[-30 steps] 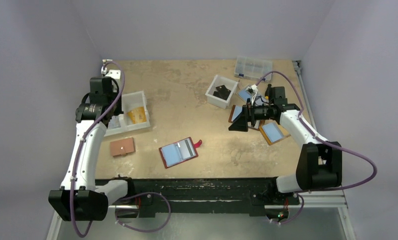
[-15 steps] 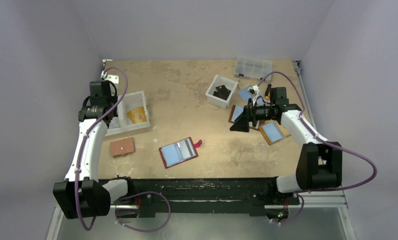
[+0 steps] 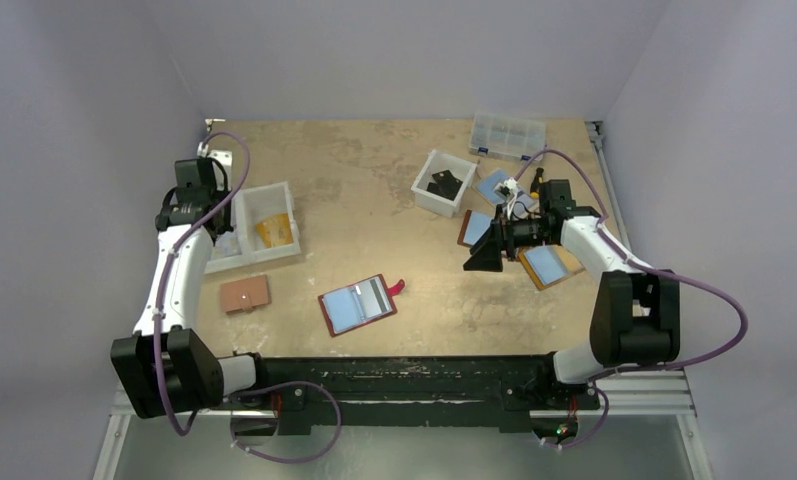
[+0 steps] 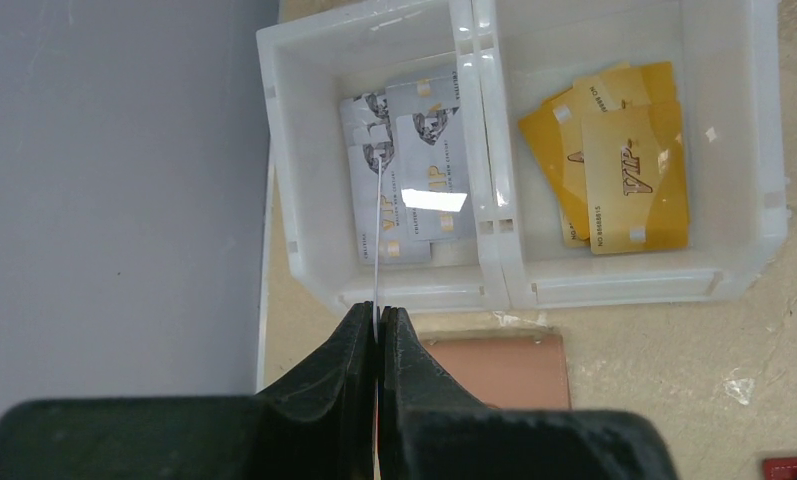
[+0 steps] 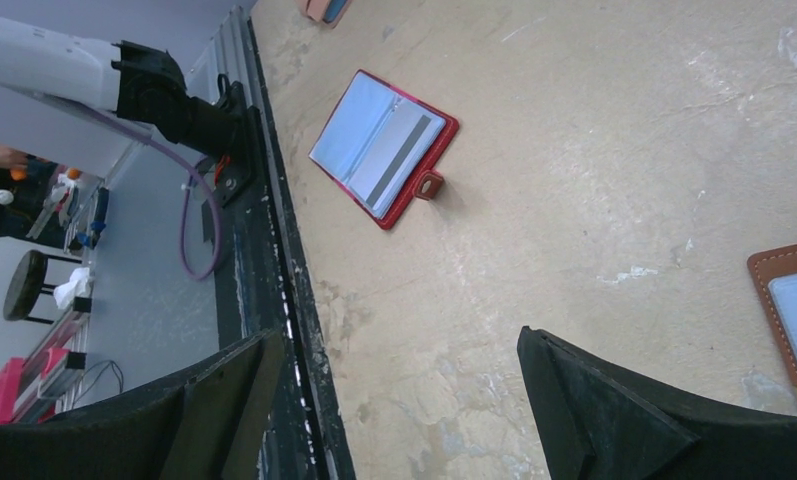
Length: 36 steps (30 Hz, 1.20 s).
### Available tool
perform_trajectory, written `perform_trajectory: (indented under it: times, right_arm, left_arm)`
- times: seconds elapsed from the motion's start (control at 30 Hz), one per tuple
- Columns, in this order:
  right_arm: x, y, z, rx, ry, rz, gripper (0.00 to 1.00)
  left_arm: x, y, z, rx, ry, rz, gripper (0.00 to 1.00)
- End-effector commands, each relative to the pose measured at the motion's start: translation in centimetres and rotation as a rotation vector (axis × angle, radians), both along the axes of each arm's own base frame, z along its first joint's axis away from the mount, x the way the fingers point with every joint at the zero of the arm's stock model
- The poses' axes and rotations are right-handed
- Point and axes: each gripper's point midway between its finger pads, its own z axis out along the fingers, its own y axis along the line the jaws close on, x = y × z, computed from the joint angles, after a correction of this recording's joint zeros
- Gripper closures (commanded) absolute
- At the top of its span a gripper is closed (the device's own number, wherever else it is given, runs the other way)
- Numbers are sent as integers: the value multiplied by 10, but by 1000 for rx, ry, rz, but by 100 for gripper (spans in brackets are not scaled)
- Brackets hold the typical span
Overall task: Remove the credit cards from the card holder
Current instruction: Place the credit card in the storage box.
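Note:
I will lower my left gripper toward the bin's grey-white cards and drop the pale card over them; the gold cards have their own part.
The dark red card holder (image 3: 358, 304) lies open on the table near the front, strap tab (image 3: 398, 288) to its right. Its sleeves are light blue, one empty and one showing a grey credit card (image 5: 359, 125). My left gripper (image 4: 377, 318) hangs above the near rim of a white two-part bin (image 4: 489, 290), shut on a thin pale credit card (image 4: 377, 240) seen edge-on. My right gripper (image 3: 481, 255) hovers open and empty over bare table, right of the holder.
The bin holds grey-white cards (image 4: 419, 170) on the left and gold cards (image 4: 624, 170) on the right. A small tan holder (image 3: 245, 294) lies just in front of it. Brown fold-out holders (image 3: 544, 265), a white box (image 3: 442, 183) and a clear organiser (image 3: 507, 135) sit back right.
My left arm has swung a little left and away with the card still pinched. The right gripper has drifted slightly nearer and stays open.

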Motion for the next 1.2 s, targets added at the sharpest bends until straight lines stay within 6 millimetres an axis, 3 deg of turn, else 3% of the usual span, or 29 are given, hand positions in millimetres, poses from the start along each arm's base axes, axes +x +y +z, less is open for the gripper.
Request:
perform_trajectory:
  times: [0.0,0.4,0.53,0.67,0.9,0.93,1.03,1.17]
  right_arm:
    - [1,2,17,40,-60,47,1]
    - [-7,0,12,27,-34,107,1]
    - [-8,0,13,30,-44,114,1]
    - [-9,0,12,29,-45,116,1]
    - [-9,0,12,30,-46,120,1]
    - [-10,0,12,30,-48,121,1]
    - [-10,0,12,34,-46,122,1]
    - [-10,0,12,38,-40,127,1]
  left_arm:
    - [14,4,0,-10,-28,-10,100]
    - [38,1,-39,-80,25,-63,100]
    - [45,8,-52,-174,4,-34,100]
    - [54,3,-67,-271,10,-55,100]
    - [52,11,-88,-363,20,-29,100]
    - [53,12,-90,-370,19,-25,97]
    - [53,26,-94,-342,38,54,74]
    - [50,66,-83,-199,59,244,55]
